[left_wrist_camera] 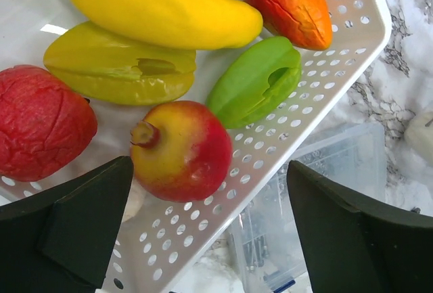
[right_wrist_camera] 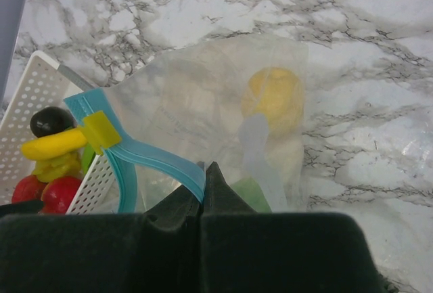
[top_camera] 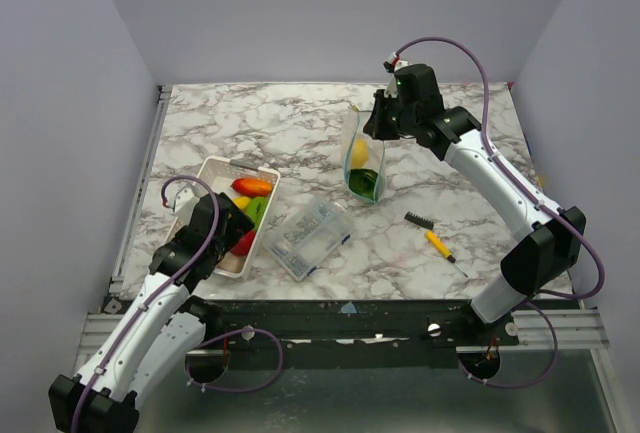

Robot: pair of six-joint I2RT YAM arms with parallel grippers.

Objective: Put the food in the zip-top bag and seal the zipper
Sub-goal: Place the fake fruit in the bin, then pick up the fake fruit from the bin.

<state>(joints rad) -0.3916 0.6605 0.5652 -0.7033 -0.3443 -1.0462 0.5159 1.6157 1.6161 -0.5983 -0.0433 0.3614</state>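
My left gripper moves down around the sides of the red-and-yellow pomegranate (top_camera: 243, 244) (left_wrist_camera: 181, 149) next and closes, since the fruit lies below it, between its open fingers.
My right gripper (right_wrist_camera: 203, 181) is shut on the light blue zipper strip (right_wrist_camera: 152, 154) of the clear zip-top bag (top_camera: 362, 161) and holds the bag upright on the table. A yellow fruit (right_wrist_camera: 273, 97) and a green piece (right_wrist_camera: 250, 191) lie inside the bag. My left gripper (left_wrist_camera: 210, 232) is open over the white tray's right rim (left_wrist_camera: 270, 158). In front of it lie a red-and-yellow pomegranate (left_wrist_camera: 181, 149), a green piece (left_wrist_camera: 257, 80), a banana (left_wrist_camera: 162, 9), a yellow fruit (left_wrist_camera: 115, 70), an orange-red piece (left_wrist_camera: 287, 2) and a red fruit (left_wrist_camera: 40, 120).
A clear rigid box (top_camera: 308, 236) lies right of the tray (top_camera: 213, 170). A yellow-handled screwdriver lies beside a black brush (top_camera: 430, 235) near the right front of the marble table. The zipper carries a yellow slider (right_wrist_camera: 101, 132).
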